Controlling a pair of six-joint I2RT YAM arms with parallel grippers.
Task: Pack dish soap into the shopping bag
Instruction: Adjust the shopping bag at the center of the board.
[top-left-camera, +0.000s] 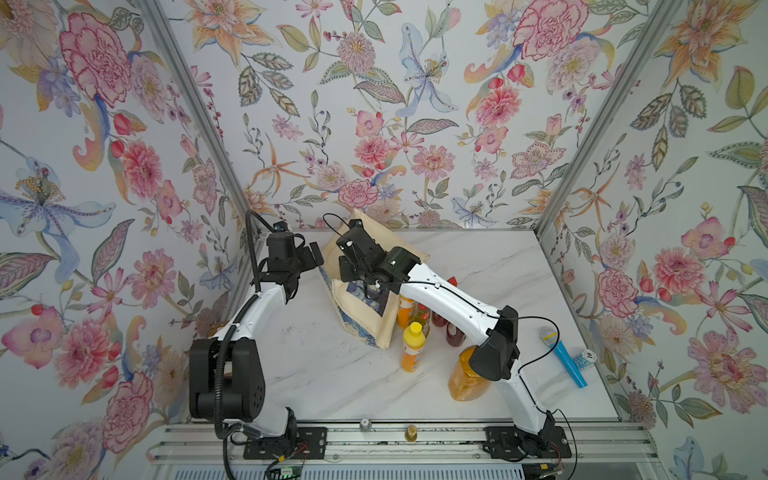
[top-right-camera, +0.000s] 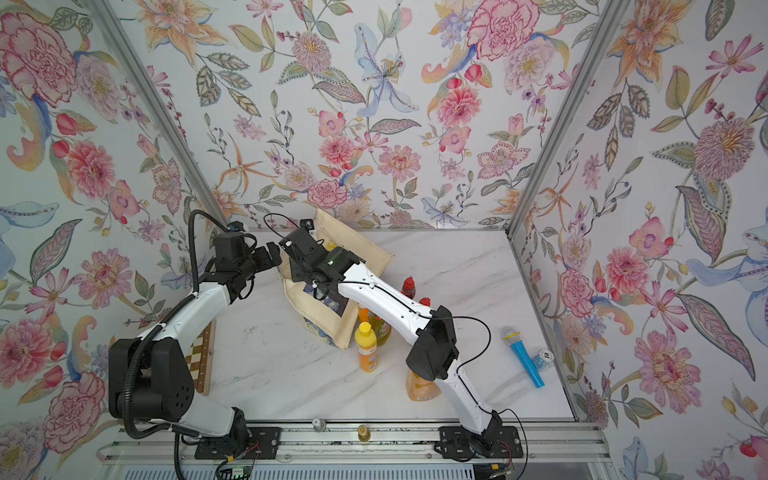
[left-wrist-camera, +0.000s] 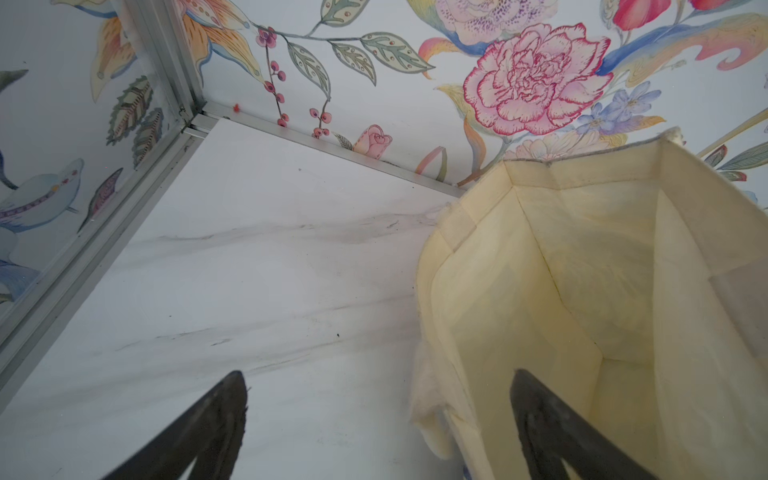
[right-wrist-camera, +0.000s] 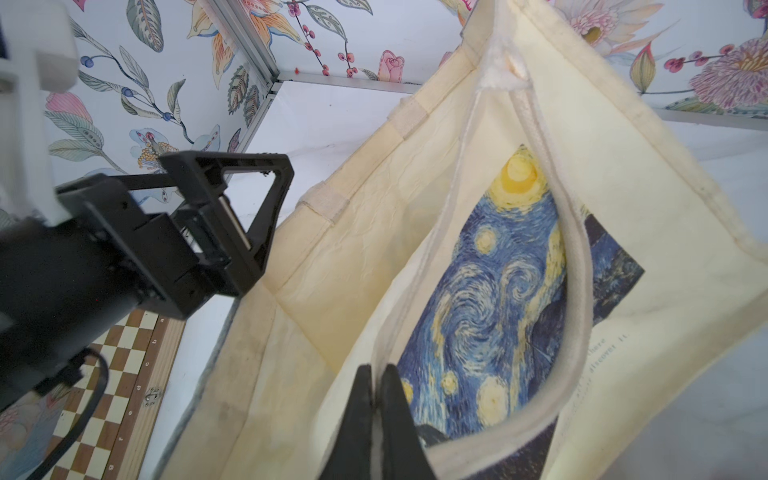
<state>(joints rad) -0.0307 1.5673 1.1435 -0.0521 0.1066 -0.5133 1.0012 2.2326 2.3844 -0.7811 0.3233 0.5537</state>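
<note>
I will next ease the open fingers of my left gripper down and toward the bag to centre the bag's near rim (top-left-camera: 322, 270) (left-wrist-camera: 459, 408), which lies below, closer to the gripper's bag-side finger.
The cream shopping bag (top-left-camera: 386, 328) (top-right-camera: 374, 257) with the blue swirly print stands at the back middle of the table, mouth held open. My right gripper (right-wrist-camera: 376, 370) (top-left-camera: 348, 270) is shut on the top edge of its printed side. My left gripper (left-wrist-camera: 378, 374) (top-right-camera: 272, 253) is open and straddles the bag's (left-wrist-camera: 582, 270) left rim, one finger inside and one over the table. Beside the bag stand the dish soap bottles: an orange one (top-left-camera: 412, 347), another orange (top-left-camera: 405, 309), a green one (top-left-camera: 422, 316), dark-red ones (top-left-camera: 455, 334) and a big amber one (top-left-camera: 467, 380), partly behind my right arm.
A blue toy microphone (top-left-camera: 567, 361) and a small stack of chips (top-left-camera: 587, 356) lie at the right edge. A chessboard (top-right-camera: 203, 357) leans at the table's left side under my left arm. Floral walls close in the back and both sides.
</note>
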